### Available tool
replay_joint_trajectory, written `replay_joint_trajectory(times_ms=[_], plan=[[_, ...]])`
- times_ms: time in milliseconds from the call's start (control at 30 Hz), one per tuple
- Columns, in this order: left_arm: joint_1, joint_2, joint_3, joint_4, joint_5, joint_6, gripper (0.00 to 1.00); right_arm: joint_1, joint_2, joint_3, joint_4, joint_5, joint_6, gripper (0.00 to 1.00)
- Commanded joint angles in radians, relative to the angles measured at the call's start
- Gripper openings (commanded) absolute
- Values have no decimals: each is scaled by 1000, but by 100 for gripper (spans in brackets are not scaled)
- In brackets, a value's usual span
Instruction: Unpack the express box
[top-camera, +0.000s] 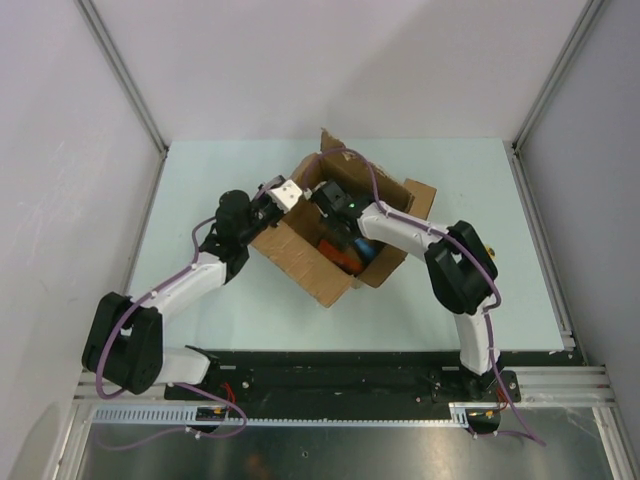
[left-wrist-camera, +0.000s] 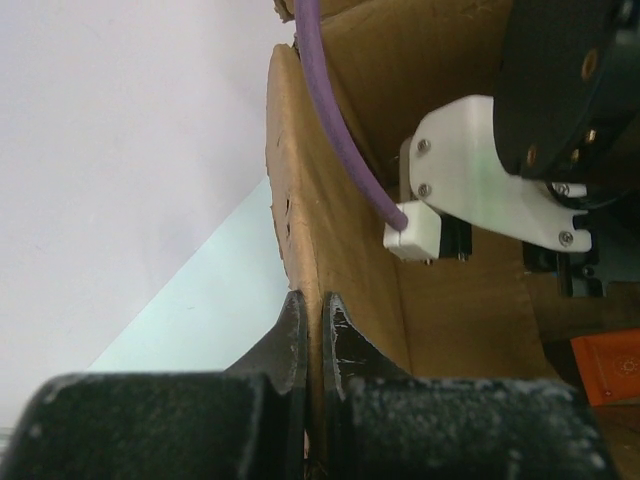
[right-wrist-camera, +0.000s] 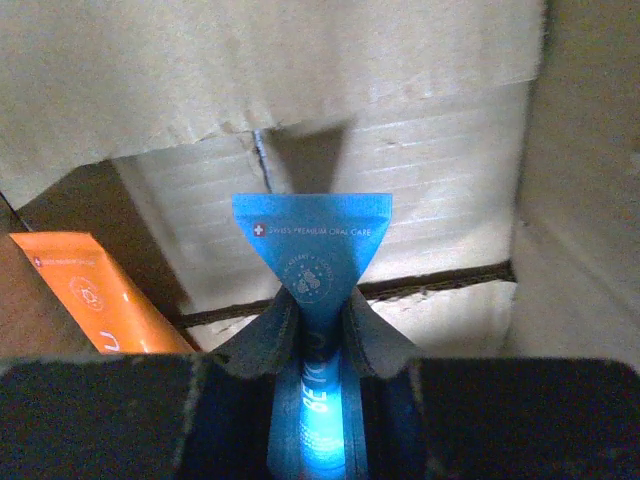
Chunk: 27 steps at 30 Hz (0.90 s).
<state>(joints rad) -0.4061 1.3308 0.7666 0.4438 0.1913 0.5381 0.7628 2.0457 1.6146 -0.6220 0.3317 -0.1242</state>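
Note:
The tube in my right gripper goes up from the box (top-camera: 300, 262) next and shifts right in the top view. Then it comes down to the tabletop (top-camera: 446, 210) beside the box's flap, since it's bare there.
The express box (top-camera: 300, 262), a brown cardboard carton with its flaps open, stands mid-table. My left gripper (top-camera: 270, 206) is at its left wall; in the left wrist view my left gripper (left-wrist-camera: 312, 312) is shut on the edge of that cardboard wall (left-wrist-camera: 345, 250). My right gripper (top-camera: 345, 232) reaches down inside the box. In the right wrist view my right gripper (right-wrist-camera: 312, 315) is shut on a blue tube (right-wrist-camera: 312, 250) that stands upright between the fingers. An orange tube (right-wrist-camera: 95, 295) leans at the left on the box floor (right-wrist-camera: 440, 190).
The right arm's wrist with its white camera mount (left-wrist-camera: 480, 170) hangs inside the box, close to the wall my left gripper holds. A small yellow thing (top-camera: 489, 245) peeks out behind the right arm's elbow. White walls enclose the pale green table (top-camera: 200, 190).

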Motion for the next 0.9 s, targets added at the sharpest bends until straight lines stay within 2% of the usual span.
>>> replay_joint_trajectory(times_ms=[0, 467, 533, 600, 767, 867], plan=[[13, 5, 31, 85, 22, 13, 0, -14, -137, 24, 59, 67, 12, 4], [12, 47, 60, 92, 11, -1, 0, -40, -412, 34, 142, 14, 29, 4], [12, 50, 63, 93, 8, -3, 0, -85, -461, 28, 188, -38, 84, 6], [12, 56, 66, 93, 4, -3, 0, -149, -536, 5, 223, -159, 156, 6], [10, 62, 71, 93, 0, -6, 0, -394, -711, -87, 392, -403, 384, 8], [12, 64, 74, 95, -1, -9, 0, -496, -759, -93, 439, -431, 466, 9]])
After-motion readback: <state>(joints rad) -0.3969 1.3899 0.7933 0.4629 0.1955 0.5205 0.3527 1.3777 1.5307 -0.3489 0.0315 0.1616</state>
